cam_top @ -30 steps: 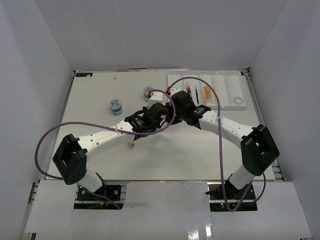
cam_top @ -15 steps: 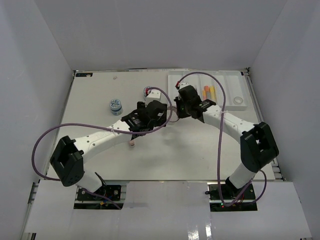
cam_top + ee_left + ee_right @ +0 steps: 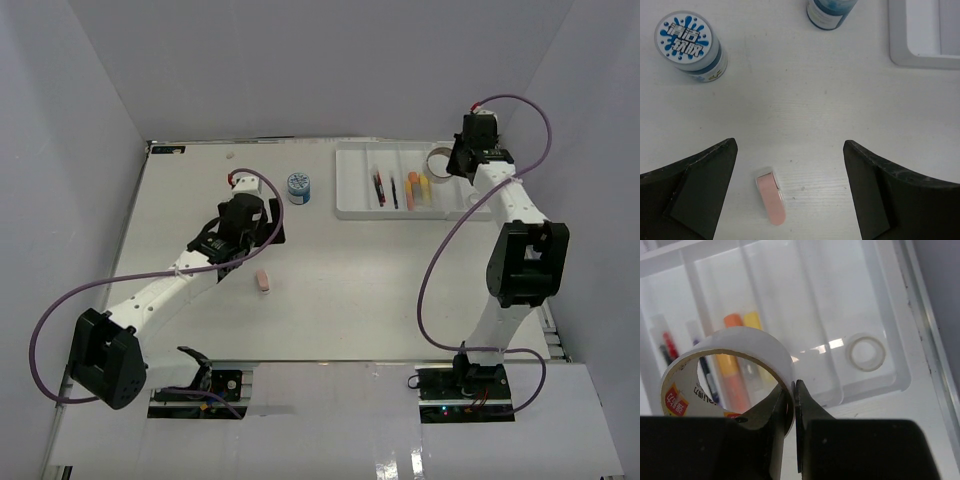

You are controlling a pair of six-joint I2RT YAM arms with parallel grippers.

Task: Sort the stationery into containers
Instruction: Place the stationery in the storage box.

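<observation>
The robot's right gripper should shift to the right in the top view and down to free the white roll, because the small roll's section (image 3: 467, 190) (image 3: 842, 297) lies below on that side.
My right gripper (image 3: 794, 405) is shut on the wall of a white tape roll (image 3: 757, 342), one finger inside the ring and one outside. It holds the roll (image 3: 438, 160) above the white divided tray (image 3: 352, 195). In the tray lie an orange marker (image 3: 733, 321), a yellow marker (image 3: 753, 319), a red pen (image 3: 669, 345) and a small tape roll (image 3: 866, 352). My left gripper (image 3: 790, 195) is open above the table, with nothing in it. The pink eraser (image 3: 771, 196) lies flat between its fingers, nearer the left one. Two blue-lidded jars (image 3: 687, 42) (image 3: 830, 10) stand beyond.
In the top view one jar (image 3: 298, 187) stands just left of the tray; the other is hidden under the left arm (image 3: 190, 270). The eraser (image 3: 262, 281) lies mid-table. White walls close in the table on three sides, and the tray lies near the right wall.
My left gripper has opened and its arm has drawn back to the left. The right arm has swung from the table's middle to the far right over the tray, carrying the tape roll.
</observation>
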